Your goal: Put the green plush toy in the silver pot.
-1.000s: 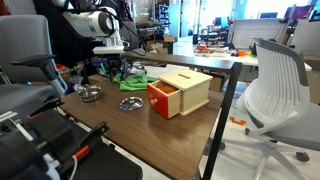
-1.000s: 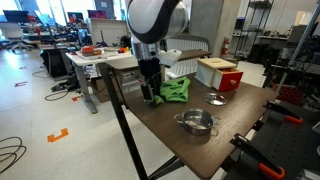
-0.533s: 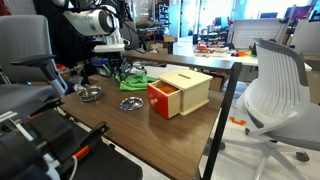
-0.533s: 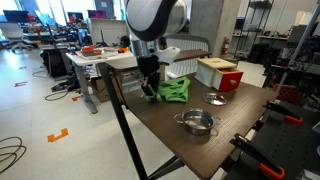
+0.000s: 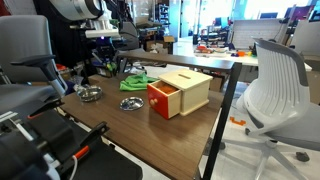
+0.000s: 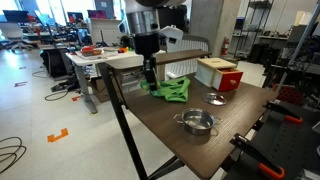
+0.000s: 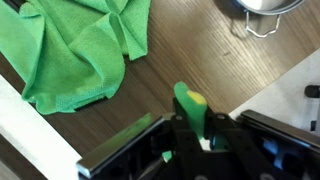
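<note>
The toy (image 7: pixel 188 104) travels in my gripper to the right in the wrist view next, over to the silver pot's open top (image 7: pixel 268 4). It then goes down and is released.
In the wrist view the green plush toy (image 7: pixel 188 104), small and bright green with a yellow patch, sticks out from between the black fingers of my gripper (image 7: pixel 190 128), which is shut on it. In both exterior views the gripper (image 6: pixel 149 74) (image 5: pixel 108 63) hangs a little above the table near its end, beside a crumpled green cloth (image 6: pixel 173 90). The silver pot (image 6: pixel 197 122) stands apart from it, nearer the other end of the table. It also appears in an exterior view as the silver pot (image 5: pixel 90 93), and its rim shows at the wrist view's top edge (image 7: pixel 262 6).
The green cloth (image 7: pixel 75 50) lies crumpled on the wooden table (image 6: pixel 170 130). A wooden box with a red front (image 5: pixel 182 91) and a flat silver dish (image 5: pixel 130 103) stand mid-table. The table edge runs close under the gripper. Office chairs (image 5: pixel 275 85) stand around.
The jaws have shut on the green plush toy, and the gripper has risen from the table by the cloth with the toy in it.
</note>
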`<state>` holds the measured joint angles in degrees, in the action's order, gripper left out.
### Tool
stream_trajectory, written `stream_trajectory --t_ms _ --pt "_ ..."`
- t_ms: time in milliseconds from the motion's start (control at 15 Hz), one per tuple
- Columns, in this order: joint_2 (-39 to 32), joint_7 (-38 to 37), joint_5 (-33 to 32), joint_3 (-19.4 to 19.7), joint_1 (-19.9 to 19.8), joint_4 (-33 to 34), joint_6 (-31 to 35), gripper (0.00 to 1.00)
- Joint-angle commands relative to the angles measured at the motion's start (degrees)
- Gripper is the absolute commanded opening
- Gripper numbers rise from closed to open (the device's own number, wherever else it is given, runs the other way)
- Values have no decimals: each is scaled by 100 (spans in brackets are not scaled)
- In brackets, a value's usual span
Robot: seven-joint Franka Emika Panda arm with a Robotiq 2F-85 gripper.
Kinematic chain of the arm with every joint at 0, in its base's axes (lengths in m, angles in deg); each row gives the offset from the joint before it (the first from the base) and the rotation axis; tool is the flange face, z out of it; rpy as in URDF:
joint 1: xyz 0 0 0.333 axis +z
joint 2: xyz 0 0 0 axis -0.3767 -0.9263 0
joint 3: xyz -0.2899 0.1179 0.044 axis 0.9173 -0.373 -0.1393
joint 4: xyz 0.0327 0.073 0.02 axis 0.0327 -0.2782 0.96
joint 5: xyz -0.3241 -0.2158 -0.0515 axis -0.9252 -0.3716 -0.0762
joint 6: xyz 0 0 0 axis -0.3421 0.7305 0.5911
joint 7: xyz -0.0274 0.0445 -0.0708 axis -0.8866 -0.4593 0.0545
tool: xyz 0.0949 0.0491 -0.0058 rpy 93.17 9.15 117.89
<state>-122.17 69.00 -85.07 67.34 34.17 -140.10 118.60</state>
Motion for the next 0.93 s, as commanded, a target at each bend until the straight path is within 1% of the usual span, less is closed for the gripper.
stream_trajectory --t_ms 0,200,333,600,733,867 --pt "1071 379 -272 -228 -32 -1250 139 4" --pt "1709 641 -226 -421 -102 -2111 338 4" --pt "2095 568 -171 -451 -103 -2640 236 4" --pt "2715 596 48 -434 -280 -3663 395 4" --pt "2842 443 64 -329 -366 -3922 417 4" --pt "2846 274 -15 -194 -478 -4025 423 4"
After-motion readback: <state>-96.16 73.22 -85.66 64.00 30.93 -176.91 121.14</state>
